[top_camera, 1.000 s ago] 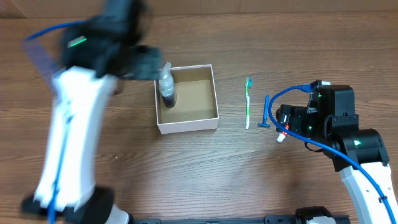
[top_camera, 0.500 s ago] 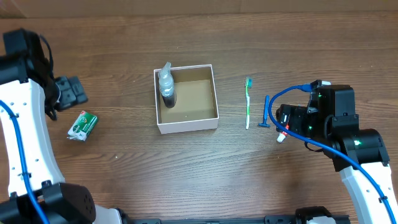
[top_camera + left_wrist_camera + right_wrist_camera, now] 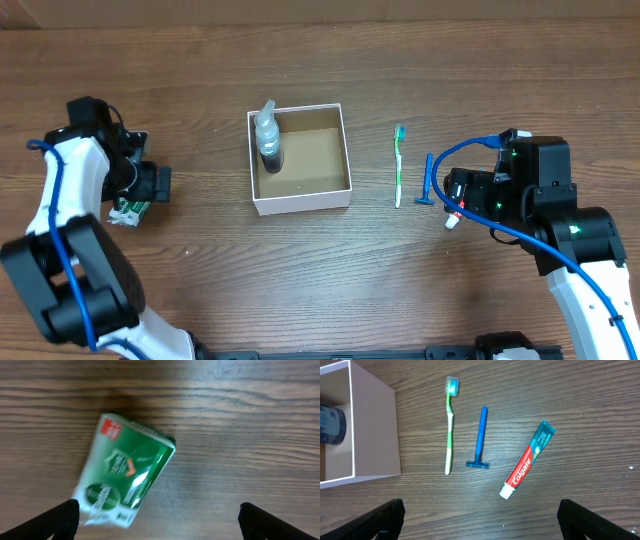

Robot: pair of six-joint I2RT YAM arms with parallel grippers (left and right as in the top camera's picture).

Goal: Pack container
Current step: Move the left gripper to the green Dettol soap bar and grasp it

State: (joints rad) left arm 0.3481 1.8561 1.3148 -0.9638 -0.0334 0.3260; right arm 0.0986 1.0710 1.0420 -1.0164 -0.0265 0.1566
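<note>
The packet [image 3: 126,209] is off-centre by one finger, so my left gripper will next go down toward the left in the left wrist view and then close across the packet's sides.
The container [image 3: 316,158], a white-walled square box with a brown inside, stands at the table's middle. A dark spray bottle [image 3: 269,140] stands in its left corner. A green toothbrush [image 3: 399,165] and a blue razor [image 3: 428,180] lie to its right. My right gripper [image 3: 455,195] hovers open above a toothpaste tube [image 3: 527,459], beside the razor [image 3: 480,437] and the toothbrush [image 3: 450,425]. My left gripper [image 3: 140,185] is open over a green-and-white packet [image 3: 126,209] at far left. In the left wrist view the packet [image 3: 125,475] lies near the left finger.
The container's wall [image 3: 372,435] and the bottle [image 3: 331,424] show at the left of the right wrist view. Bare wooden tabletop lies between the packet and the container and along the front.
My left arm has swung from over the container out to the left and now sits over the green packet. The right arm and the toiletries have not moved.
</note>
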